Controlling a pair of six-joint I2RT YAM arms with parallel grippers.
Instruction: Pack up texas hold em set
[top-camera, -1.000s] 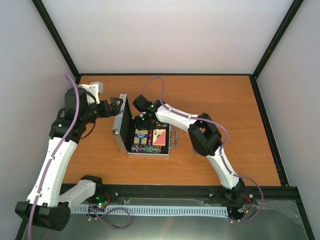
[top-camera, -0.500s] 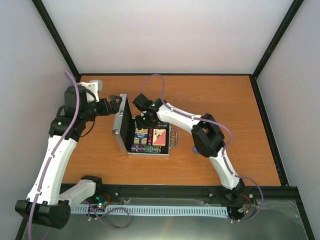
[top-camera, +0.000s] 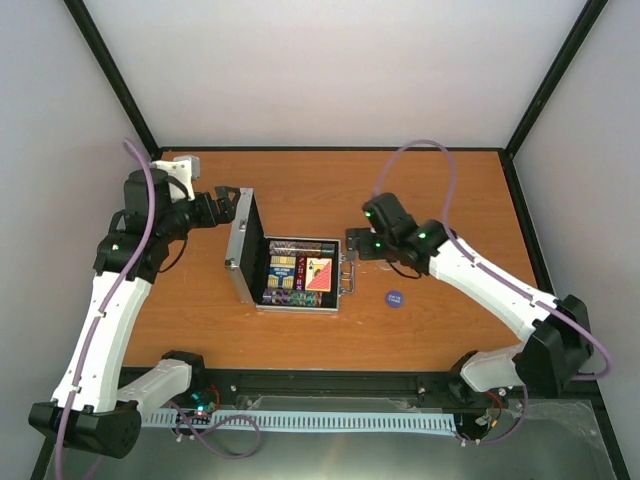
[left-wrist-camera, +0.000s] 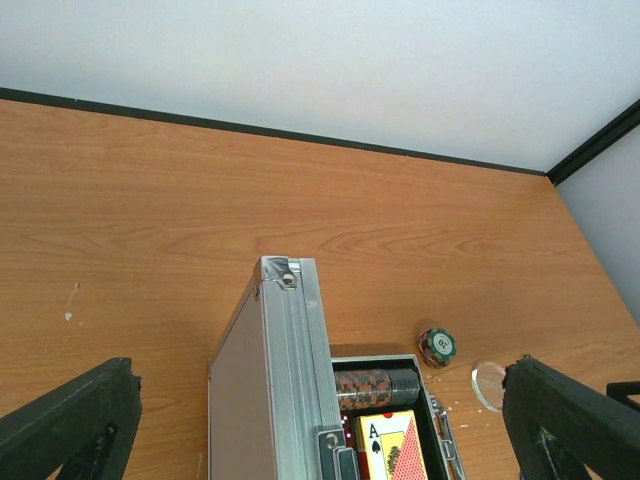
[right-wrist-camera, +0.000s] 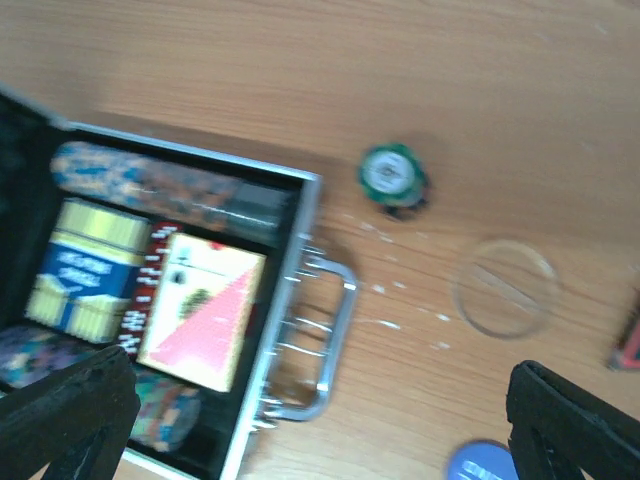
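Note:
My right gripper moves away from the case next and lowers around the rim of the clear round button (right-wrist-camera: 507, 288) beyond the handle.
The texas hold em set's silver case (top-camera: 241, 262) lies open on the table with its lid standing upright on the left. Inside are rows of chips (left-wrist-camera: 378, 386), a red card deck (right-wrist-camera: 200, 310) and a blue deck (right-wrist-camera: 90, 270). My left gripper (top-camera: 225, 203) is open behind the lid's far end, whose edge (left-wrist-camera: 290, 330) shows between its spread fingers (left-wrist-camera: 90, 400) untouched. My right gripper (top-camera: 353, 243) is open and empty over the metal handle (right-wrist-camera: 338, 330). Outside the case lie a green chip stack (right-wrist-camera: 392, 178), a clear round button (right-wrist-camera: 503, 287) and a blue round button (top-camera: 394, 297).
A small red object (right-wrist-camera: 628, 340) shows at the right edge of the right wrist view. Bare wooden table (top-camera: 430, 190) extends behind and to the right of the case, bounded by black frame rails and white walls.
My right arm has pulled back out of the case to the right and its gripper has opened. The blue round button is now uncovered. The left gripper shifted slightly up and left.

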